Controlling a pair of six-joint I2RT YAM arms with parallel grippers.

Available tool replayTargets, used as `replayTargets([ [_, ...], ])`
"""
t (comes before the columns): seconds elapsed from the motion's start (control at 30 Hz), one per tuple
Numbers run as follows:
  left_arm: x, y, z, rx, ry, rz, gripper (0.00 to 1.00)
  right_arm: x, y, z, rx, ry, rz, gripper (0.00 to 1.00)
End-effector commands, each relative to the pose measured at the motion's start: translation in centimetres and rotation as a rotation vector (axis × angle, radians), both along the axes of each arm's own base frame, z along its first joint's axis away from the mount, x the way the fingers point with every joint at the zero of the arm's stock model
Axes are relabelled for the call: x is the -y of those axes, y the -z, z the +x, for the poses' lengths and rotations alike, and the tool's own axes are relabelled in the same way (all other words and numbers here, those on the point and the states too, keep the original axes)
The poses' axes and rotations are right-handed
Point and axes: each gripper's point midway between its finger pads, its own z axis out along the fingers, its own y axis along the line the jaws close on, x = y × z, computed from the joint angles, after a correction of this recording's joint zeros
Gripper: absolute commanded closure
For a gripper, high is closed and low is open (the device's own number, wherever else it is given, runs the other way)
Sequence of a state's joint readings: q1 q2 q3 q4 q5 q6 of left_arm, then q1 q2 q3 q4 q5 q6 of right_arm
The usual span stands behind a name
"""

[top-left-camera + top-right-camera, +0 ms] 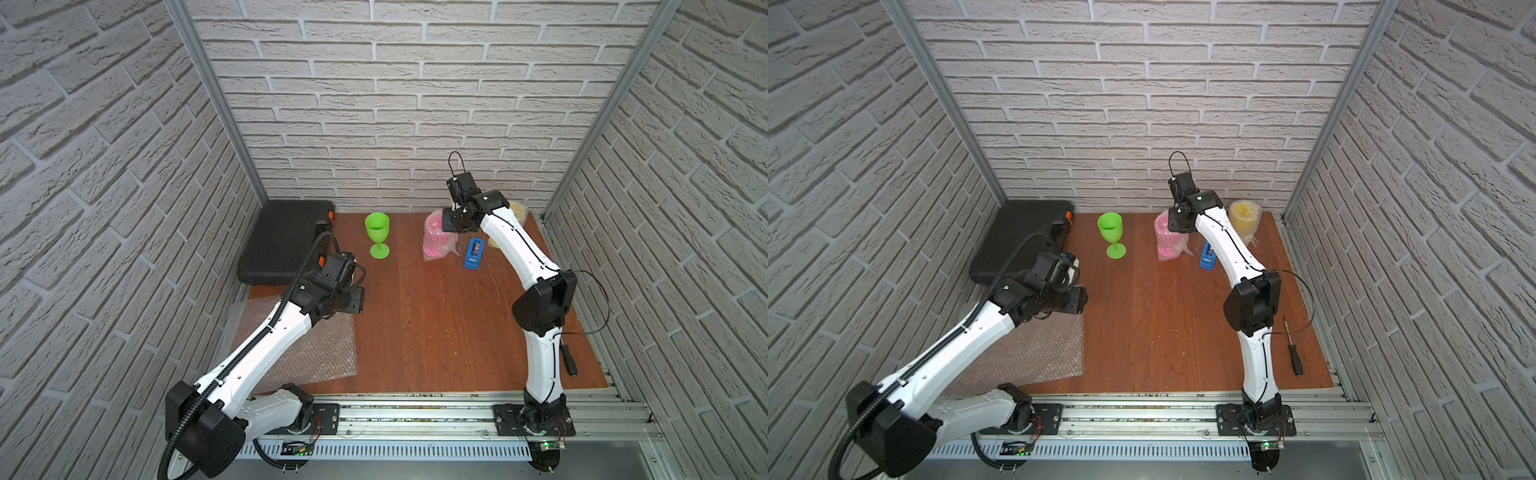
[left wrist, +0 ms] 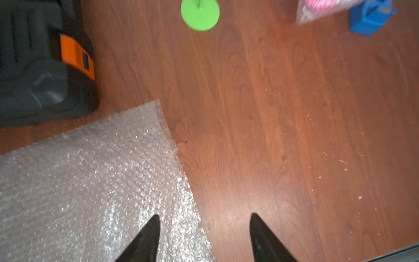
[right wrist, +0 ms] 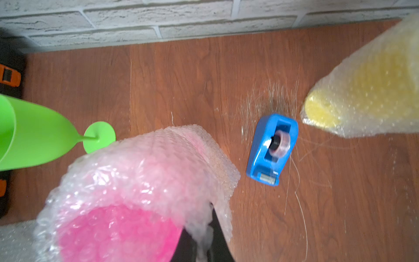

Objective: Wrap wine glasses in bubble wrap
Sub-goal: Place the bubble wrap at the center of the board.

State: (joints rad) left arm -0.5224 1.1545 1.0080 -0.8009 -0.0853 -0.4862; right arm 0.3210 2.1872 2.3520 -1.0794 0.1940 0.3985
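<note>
The pink glass has wrap around it, so the right gripper carries it a little outward onto the bare tabletop before the back wall (image 3: pixel 213 126) next and releases the fold.
An unwrapped neon green wine glass (image 1: pixel 377 232) (image 1: pixel 1111 232) stands upright at the back centre. The pink wine glass (image 1: pixel 436 239) (image 3: pixel 118 231) stands to its right, wrapped in bubble wrap (image 3: pixel 145 163). My right gripper (image 3: pixel 201 226) is shut on a bunched fold of that wrap at the glass's rim. A yellow wine glass (image 1: pixel 1244 218) (image 3: pixel 367 90), also wrapped, stands at the back right. A flat bubble wrap sheet (image 1: pixel 324 353) (image 2: pixel 90 181) lies front left. My left gripper (image 2: pixel 204 217) hovers open and empty over the sheet's right edge.
A black tool case (image 1: pixel 286 241) with orange latches fills the back left corner. A blue tape dispenser (image 1: pixel 473 253) (image 3: pixel 271 149) sits between the pink and yellow glasses. A screwdriver (image 1: pixel 1295 353) lies near the right wall. Brick walls close three sides; rails run along the front.
</note>
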Motion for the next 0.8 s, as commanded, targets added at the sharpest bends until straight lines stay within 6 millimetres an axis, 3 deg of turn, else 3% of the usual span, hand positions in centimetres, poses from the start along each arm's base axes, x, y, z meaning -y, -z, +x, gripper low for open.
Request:
replayTargets([
  [0.0,-0.3,1.5,-0.7,-0.051,-0.067,-0.025,0.38,1.1,0.0,1.2,-0.002,-0.009,-0.024,0.98],
  [0.17,-0.6,3.5,-1.4,-0.108,-0.091,-0.016,0.4,2.0,1.3,4.1,0.043,0.019,-0.009,0.98],
  [0.4,-0.5,5.7,-1.8,-0.187,-0.084,0.015,0.42,1.6,8.0,6.9,-0.017,0.016,0.023,0.98],
  [0.47,-0.5,6.4,-1.8,-0.203,-0.083,0.026,0.43,1.4,8.6,7.1,-0.026,0.011,0.027,0.98],
  [0.57,-0.7,7.0,-1.9,-0.223,-0.092,0.037,0.43,1.4,7.4,7.4,0.009,0.014,0.03,0.91],
  [0.7,-0.7,7.3,-1.8,-0.231,-0.094,0.038,0.43,1.5,3.1,7.9,0.111,0.018,0.049,0.72],
  [0.77,-0.6,7.2,-1.8,-0.231,-0.09,0.039,0.44,1.5,0.9,8.0,0.163,0.023,0.061,0.67],
])
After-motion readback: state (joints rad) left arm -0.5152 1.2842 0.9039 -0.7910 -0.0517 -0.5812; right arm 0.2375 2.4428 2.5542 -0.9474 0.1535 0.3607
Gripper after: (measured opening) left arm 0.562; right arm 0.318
